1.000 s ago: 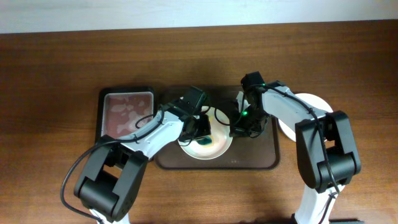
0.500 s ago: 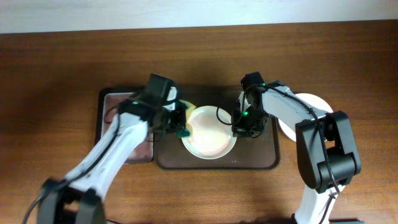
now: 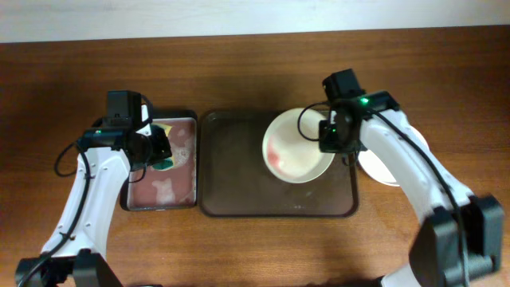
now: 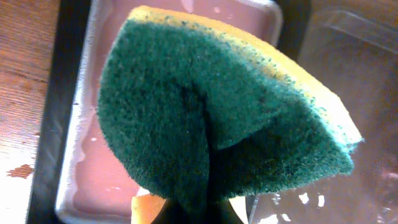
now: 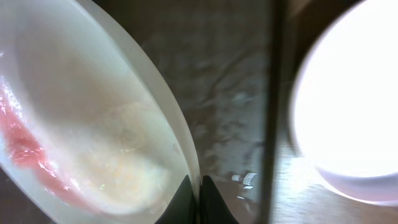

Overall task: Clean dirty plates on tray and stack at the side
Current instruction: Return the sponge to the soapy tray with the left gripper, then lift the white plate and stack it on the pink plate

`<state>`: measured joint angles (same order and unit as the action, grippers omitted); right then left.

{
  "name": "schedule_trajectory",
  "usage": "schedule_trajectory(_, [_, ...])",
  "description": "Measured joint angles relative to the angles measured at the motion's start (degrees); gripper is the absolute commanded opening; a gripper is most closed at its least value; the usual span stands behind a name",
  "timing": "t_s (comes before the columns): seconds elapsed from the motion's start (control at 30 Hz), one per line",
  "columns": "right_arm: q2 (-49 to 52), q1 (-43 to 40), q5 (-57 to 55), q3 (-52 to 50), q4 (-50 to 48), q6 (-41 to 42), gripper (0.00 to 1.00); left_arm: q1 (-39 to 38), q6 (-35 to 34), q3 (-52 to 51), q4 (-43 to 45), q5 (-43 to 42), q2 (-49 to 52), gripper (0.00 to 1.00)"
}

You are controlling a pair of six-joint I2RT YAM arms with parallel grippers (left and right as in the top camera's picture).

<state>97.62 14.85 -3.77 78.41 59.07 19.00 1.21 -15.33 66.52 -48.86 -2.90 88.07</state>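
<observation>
My right gripper should next tilt up, carry its plate to the white plate beside the brown tray, which starts the stack, and lower it there to release.
My right gripper is shut on the right rim of a white plate and holds it tilted over the right half of the dark brown tray. The plate has a red smear on its left inside; the right wrist view shows it close up with my right gripper pinching the rim. More white plate lies on the table right of the tray, bright in the right wrist view. My left gripper is shut on a green-and-yellow sponge over the small tray.
A smaller black tray with pinkish liquid stands left of the brown tray; it also shows in the left wrist view. The brown tray's left half is wet. Wood table surrounds everything.
My left arm has swung left with the sponge from the plate to over the small tray. My right gripper has lifted the plate and moved it right and back.
</observation>
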Motion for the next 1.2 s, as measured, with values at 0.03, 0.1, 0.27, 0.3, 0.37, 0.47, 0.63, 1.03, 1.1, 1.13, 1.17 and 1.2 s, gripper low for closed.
schedule_trajectory(0.03, [-1.97, 0.35, -2.6, 0.04, 0.24, -0.02, 0.04, 0.39, 0.48, 0.0, 0.0, 0.17, 0.55, 0.0])
schedule_trajectory(0.1, [-5.75, 2.8, -8.96, 0.15, 0.57, -0.15, 0.04, 0.85, 2.19, 0.0, 0.22, 0.35, 2.97, 0.0])
schedule_trajectory(0.27, [-7.37, 15.5, -26.64, 0.24, -0.35, -0.44, 0.04, 0.85, 3.85, -0.02, 0.48, 0.39, 10.64, 0.0])
schedule_trajectory(0.3, [-7.37, 17.99, -30.08, 0.24, -1.27, -0.61, 0.04, 0.85, 3.89, -0.02, 0.74, 0.39, 11.85, 0.0])
schedule_trajectory(0.37, [-7.37, 21.81, -34.84, 0.24, -2.1, -0.81, 0.04, 0.85, 4.02, -0.02, 1.09, 0.39, 13.27, 0.0])
schedule_trajectory(0.47, [-7.37, 26.4, -41.7, 0.24, -2.56, -0.98, 0.04, 0.85, 4.02, -0.02, 1.33, 0.39, 13.64, 0.0])
schedule_trajectory(0.63, [-7.37, 30.23, -48.78, 0.24, -3.8, -1.01, 0.04, 0.85, 4.02, -0.02, 1.33, 0.39, 13.64, 0.0])
schedule_trajectory(1.03, [-7.37, 30.25, -64.41, 0.24, -4.35, -1.05, 0.04, 0.85, 4.02, -0.02, 1.33, 0.39, 13.64, 0.0])
schedule_trajectory(1.1, [-7.37, 30.32, -67.45, 0.24, -4.39, -1.01, 0.04, 0.85, 4.02, -0.02, 1.33, 0.39, 13.64, 0.0])
schedule_trajectory(1.13, [-7.37, 30.49, -68.41, 0.24, -4.37, -1.05, 0.04, 0.85, 4.02, -0.02, 1.33, 0.39, 13.64, 0.0])
schedule_trajectory(1.17, [-7.37, 30.75, -69.13, 0.24, -4.39, -1.03, 0.04, 0.85, 4.02, -0.02, 1.33, 0.39, 13.64, 0.0])
schedule_trajectory(1.2, [-7.37, 31.12, -69.77, 0.24, -4.37, -1.05, 0.04, 0.85, 4.02, -0.02, 1.33, 0.39, 13.64, 0.0])
